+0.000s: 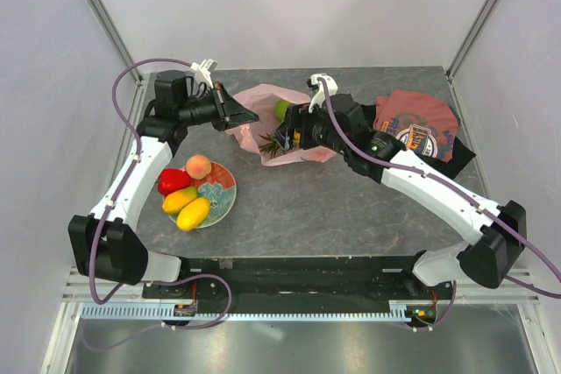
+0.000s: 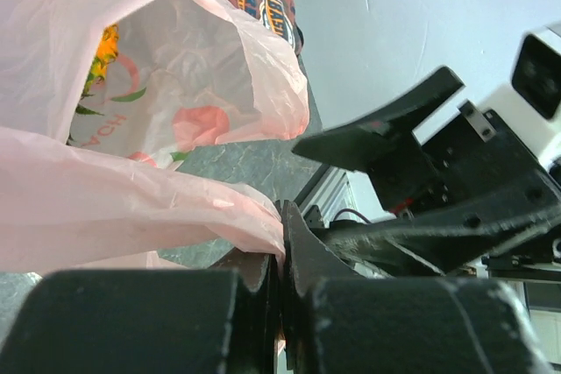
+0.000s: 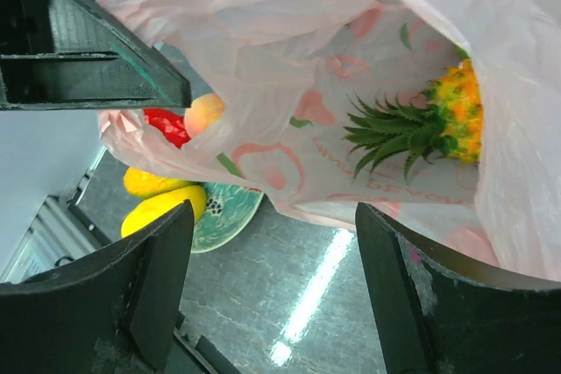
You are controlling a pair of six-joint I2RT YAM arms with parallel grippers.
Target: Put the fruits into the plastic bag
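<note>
Only my left gripper holds the bag's opening. My right gripper should move toward the T-shirt side next, then go down to the bag's free handle.
The pale-pink plastic bag [image 1: 263,102] lies at the table's back middle. My left gripper [image 1: 238,115] is shut on the bag's edge [image 2: 254,216] and holds its mouth up. The orange pineapple [image 3: 451,116] with green leaves lies inside the bag and shows through it in the left wrist view [image 2: 103,48]. A green round fruit [image 1: 280,109] shows at the bag. My right gripper [image 1: 289,133] is open and empty just at the bag's mouth [image 3: 273,216]. A peach [image 1: 198,166], a red pepper piece [image 1: 173,181] and two yellow mangoes [image 1: 186,207] sit on the plate.
The red plate [image 1: 223,183] with a blue-green pattern stands at the front left, left of the bag. A folded dark-red printed T-shirt [image 1: 419,124] lies at the back right. Frame posts and grey walls stand round the table.
</note>
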